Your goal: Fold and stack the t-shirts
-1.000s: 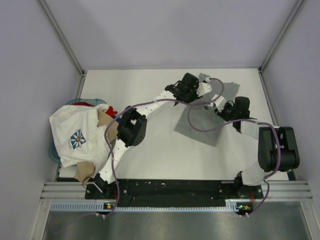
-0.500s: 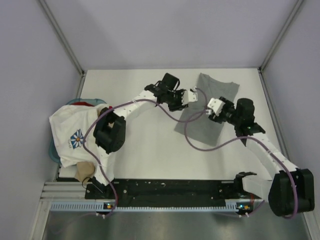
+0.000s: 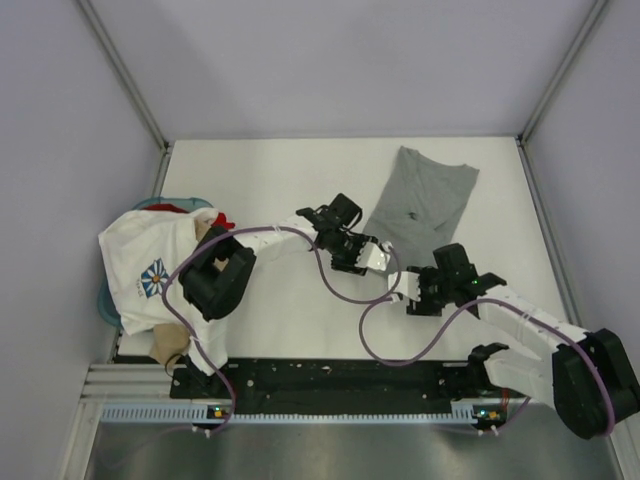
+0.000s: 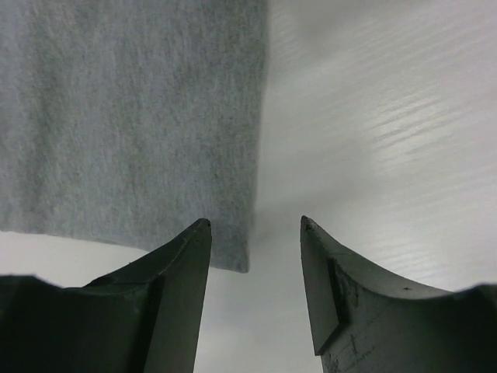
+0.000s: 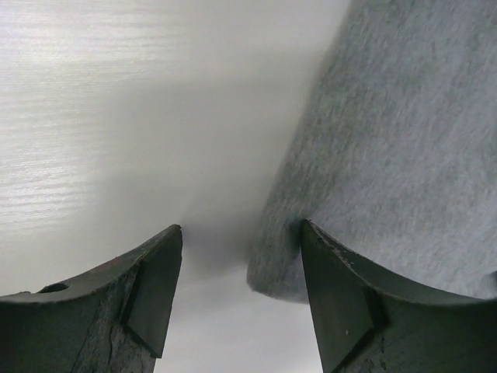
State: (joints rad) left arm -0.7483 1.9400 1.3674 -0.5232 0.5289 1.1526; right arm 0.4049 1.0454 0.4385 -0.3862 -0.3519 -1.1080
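Observation:
The grey t-shirt's near corner is tight beside one finger of the gripper, so my left gripper should next go down and move slightly to the left in its wrist view onto that corner.
The heather-grey t-shirt lies flat on the white table, right of the middle. My left gripper hovers at its near left corner with the jaws open. In the left wrist view that corner of the grey cloth pokes in beside the left finger of the gripper, ungripped. My right gripper sits just nearer, also open. In the right wrist view a rounded grey hem lies by the right finger of the gripper, with bare table between the fingers.
At the left edge a heap holds the white flower-print t-shirt, a tan one and a bit of red, over a teal basket rim. Purple cables loop over the table. Metal posts frame the back.
Both arms have drawn back toward the near edge, off the grey tee. Both sets of jaws have let go and stand wider. The tee now lies uncovered.

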